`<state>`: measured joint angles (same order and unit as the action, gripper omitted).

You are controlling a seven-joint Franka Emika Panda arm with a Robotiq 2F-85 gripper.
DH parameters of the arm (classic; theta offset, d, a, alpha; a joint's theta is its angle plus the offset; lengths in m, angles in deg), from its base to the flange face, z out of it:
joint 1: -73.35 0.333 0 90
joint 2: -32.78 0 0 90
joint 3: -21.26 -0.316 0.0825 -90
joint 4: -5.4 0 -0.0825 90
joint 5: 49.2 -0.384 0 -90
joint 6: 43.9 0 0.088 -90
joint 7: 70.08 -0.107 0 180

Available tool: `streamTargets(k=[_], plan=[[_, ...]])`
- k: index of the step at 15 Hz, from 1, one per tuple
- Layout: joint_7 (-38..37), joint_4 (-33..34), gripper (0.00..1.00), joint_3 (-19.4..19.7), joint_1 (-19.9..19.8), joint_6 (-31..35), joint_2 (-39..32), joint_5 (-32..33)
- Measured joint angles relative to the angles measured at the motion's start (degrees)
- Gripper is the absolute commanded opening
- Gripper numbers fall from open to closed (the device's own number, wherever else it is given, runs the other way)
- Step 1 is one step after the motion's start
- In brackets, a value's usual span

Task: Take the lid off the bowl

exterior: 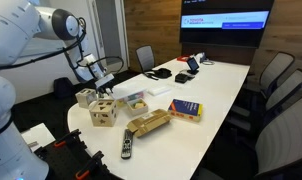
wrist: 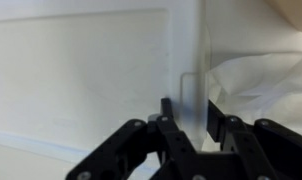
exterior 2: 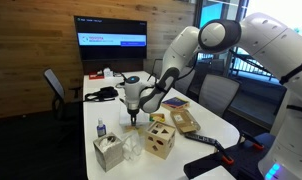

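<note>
My gripper lifts and tilts next, carrying the lid's edge up and outward to uncover the near part of the bowl, since my fingers are already closed on that edge.
My gripper (wrist: 191, 106) is shut on the near edge of the lid (wrist: 194, 85), a wide, flat white piece that is already lifted off the bowl, a large clear plastic box with toys inside. In both exterior views the gripper (exterior: 99, 84) (exterior 2: 134, 114) hangs a little above the table, at the near end of the bowl. The open box, small, square and whitish with yellowish bits inside, sits on the table to the side of the gripper, apart from it. In the exterior view from the opposite side, the open box shows partly behind the wooden cube with holes.
A wooden cube with holes (exterior: 103, 112) (exterior 2: 161, 140) and a pale box (exterior: 86, 97) (exterior 2: 109, 152) stand near the table end. A blue and yellow book (exterior: 186, 110), a cardboard pack (exterior: 148, 123), a remote (exterior: 127, 145) and a small bottle (exterior 2: 100, 130) lie around. Crumpled white paper (wrist: 261, 80) lies below the gripper.
</note>
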<state>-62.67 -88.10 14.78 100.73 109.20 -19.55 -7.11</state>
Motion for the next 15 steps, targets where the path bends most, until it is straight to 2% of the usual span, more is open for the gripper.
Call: streamTargets(k=[6, 15], plan=[[3.60, 1.16, 0.13, -1.74, -1.31, -2.82, 0.00, -2.70], [3.47, 1.64, 0.09, -1.44, -1.35, -3.15, 1.78, -3.05]])
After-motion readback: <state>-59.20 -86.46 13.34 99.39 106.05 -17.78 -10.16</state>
